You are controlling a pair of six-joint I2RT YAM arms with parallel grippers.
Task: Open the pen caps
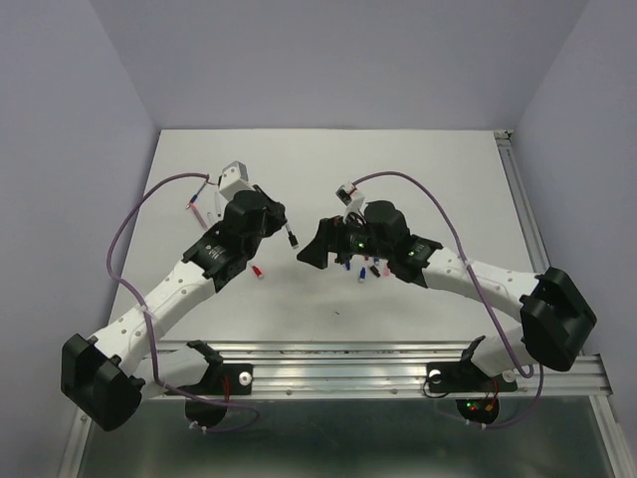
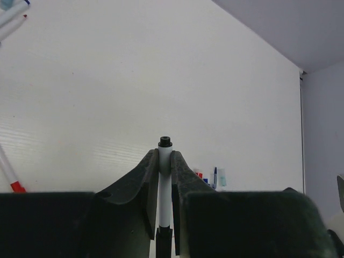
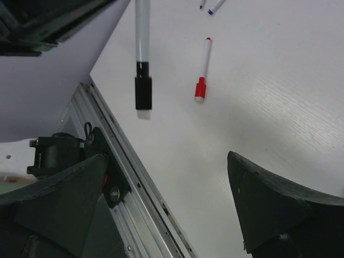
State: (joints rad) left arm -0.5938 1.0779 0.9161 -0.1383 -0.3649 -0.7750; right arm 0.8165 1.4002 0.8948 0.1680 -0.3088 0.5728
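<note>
My left gripper carries the pen to the left in the top view next, lowers it and releases it.
My left gripper is shut on a thin white pen barrel, which sticks out past the fingertips toward the right arm. The right wrist view shows this pen hanging above the table, with a black end piece on the end nearest my right gripper. My right gripper stands wide open and empty, a short way from that end. Small loose pen caps lie under the right arm, among them a red cap and a light blue cap.
A red-capped pen lies on the white table between the arms. More pens lie at the far left. The aluminium rail runs along the near edge.
</note>
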